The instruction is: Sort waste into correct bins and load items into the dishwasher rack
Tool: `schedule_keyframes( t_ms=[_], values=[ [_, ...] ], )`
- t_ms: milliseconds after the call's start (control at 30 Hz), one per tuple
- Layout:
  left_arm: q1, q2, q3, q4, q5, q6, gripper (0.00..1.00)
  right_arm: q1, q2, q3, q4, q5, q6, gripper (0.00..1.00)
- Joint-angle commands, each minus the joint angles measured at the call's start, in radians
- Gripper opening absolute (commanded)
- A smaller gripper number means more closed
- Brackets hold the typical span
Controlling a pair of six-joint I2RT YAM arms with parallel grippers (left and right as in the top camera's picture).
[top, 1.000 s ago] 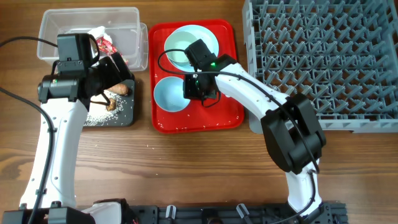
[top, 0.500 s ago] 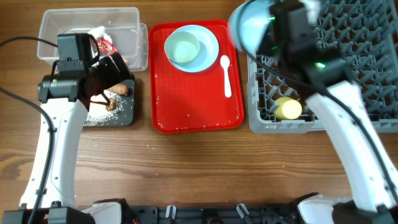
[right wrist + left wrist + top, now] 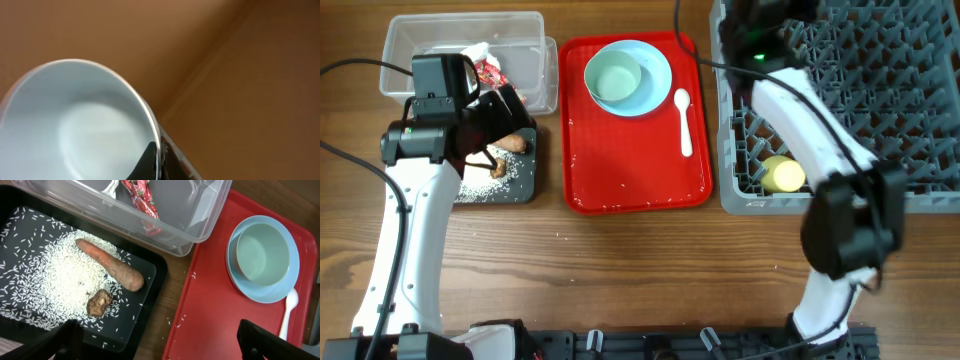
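Note:
The bowl goes down among the pegs and my right gripper releases its rim next, since the rack's far end stands empty beside the red tray (image 3: pixel 630 170).
My right gripper (image 3: pixel 159 162) is shut on the rim of a pale blue bowl (image 3: pixel 75 125), held up at the far left of the grey dishwasher rack (image 3: pixel 880 100); the bowl is out of the overhead view. The yellow cup (image 3: pixel 783 174) lies in the rack's front left. The blue plate (image 3: pixel 655 70) with the other bowl (image 3: pixel 616 78) and the white spoon (image 3: pixel 684 120) sit on the red tray (image 3: pixel 630 170). My left gripper (image 3: pixel 165 345) is open and empty above the black tray (image 3: pixel 145 315), which holds rice (image 3: pixel 55 290), the carrot (image 3: pixel 110 270) and the brown chunk (image 3: pixel 99 302). The red-and-white wrapper (image 3: pixel 142 205) lies in the clear tub (image 3: pixel 200 210).
Stray rice grains lie on the red tray (image 3: pixel 210 305) and on the wood between the trays. The rack's upright pegs stand under the right arm (image 3: pixel 810 110). Bare wooden table runs along the front.
My right gripper took the near bowl off the red tray and carried it up and right to the rack's far left. The left arm has not moved.

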Motion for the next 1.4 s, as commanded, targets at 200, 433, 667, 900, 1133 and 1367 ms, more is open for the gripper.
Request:
schedule_keyframes(
  t_ms=[200, 433, 667, 900, 1133, 1367],
  values=[
    [0.000, 0.006, 0.005, 0.002, -0.013, 0.009, 1.00, -0.010, 0.258, 0.006, 0.106, 0.034, -0.336, 0.04],
    [0.000, 0.006, 0.005, 0.002, -0.013, 0.008, 1.00, 0.018, 0.265, 0.005, 0.097, 0.002, -0.318, 0.04],
    [0.000, 0.006, 0.005, 0.002, -0.013, 0.009, 1.00, 0.067, 0.265, 0.005, 0.084, -0.037, -0.319, 0.05],
    [0.000, 0.006, 0.005, 0.002, -0.013, 0.009, 1.00, 0.092, 0.264, 0.005, 0.066, -0.034, -0.335, 0.88],
    [0.000, 0.006, 0.005, 0.002, -0.013, 0.009, 1.00, 0.157, 0.209, 0.005, 0.289, -0.085, -0.363, 1.00],
    [0.000, 0.006, 0.005, 0.002, -0.013, 0.009, 1.00, 0.243, 0.069, 0.005, -0.201, -0.402, 0.142, 1.00]
  ],
)
